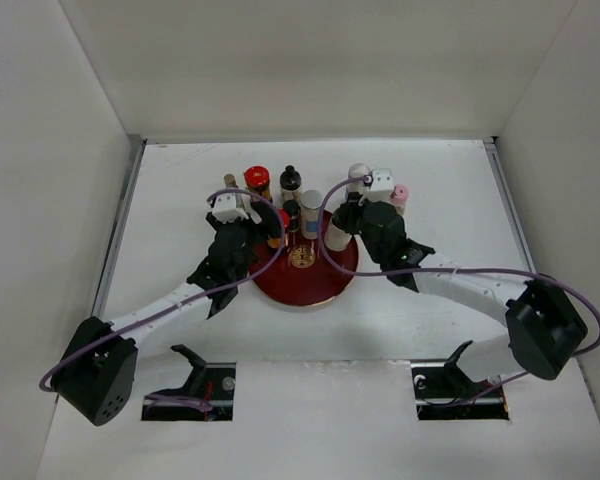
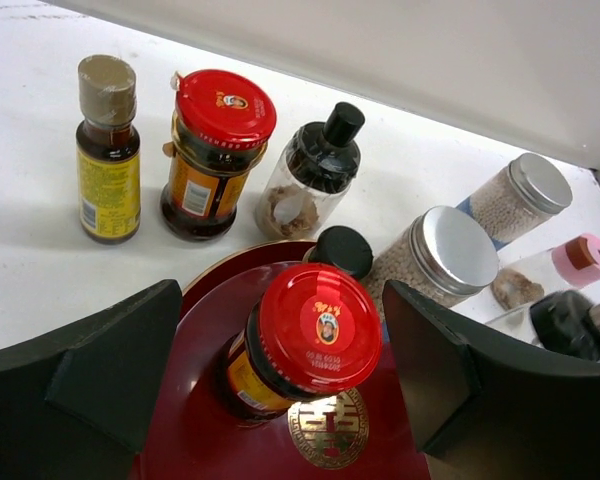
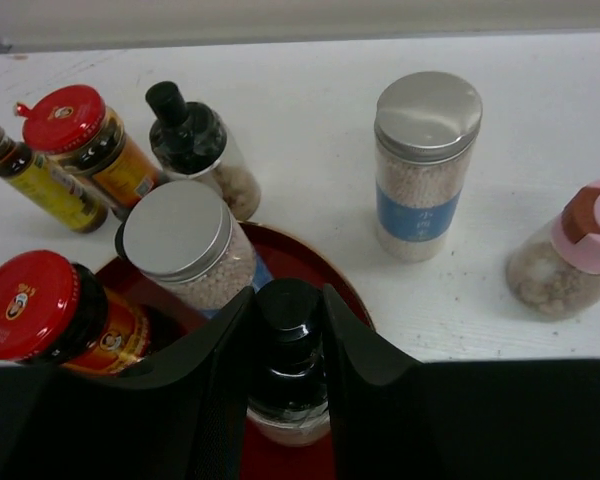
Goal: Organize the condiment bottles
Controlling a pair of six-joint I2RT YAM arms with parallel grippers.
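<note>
The robot's right gripper will next move down and toward the silver-lidded cylinder, then open and let go of the bottle's neck, because the bottle is at the plate's rim.
The dark-red plate (image 1: 320,285) holds a red-lidded jar (image 2: 315,330), a silver-lidded cylinder (image 3: 185,245) and a small black-capped bottle (image 2: 340,250). My left gripper (image 2: 280,375) is open, its jaws on either side of the red-lidded jar without touching it. My right gripper (image 3: 288,350) is shut on the neck of a black-capped, pale-bodied bottle (image 3: 288,340) standing at the plate's right rim. Behind the plate on the table stand a yellowish bottle (image 2: 107,150), a second red-lidded jar (image 2: 215,150), a black-capped clear jar (image 2: 315,175), a white-and-blue cylinder (image 3: 425,160) and a pink-capped bottle (image 3: 580,250).
White walls enclose the table on the left, back and right. The back row of bottles stands close behind both grippers (image 1: 265,215) (image 1: 345,215). Two dark cut-outs (image 1: 190,390) (image 1: 460,390) lie at the near edge by the arm bases.
</note>
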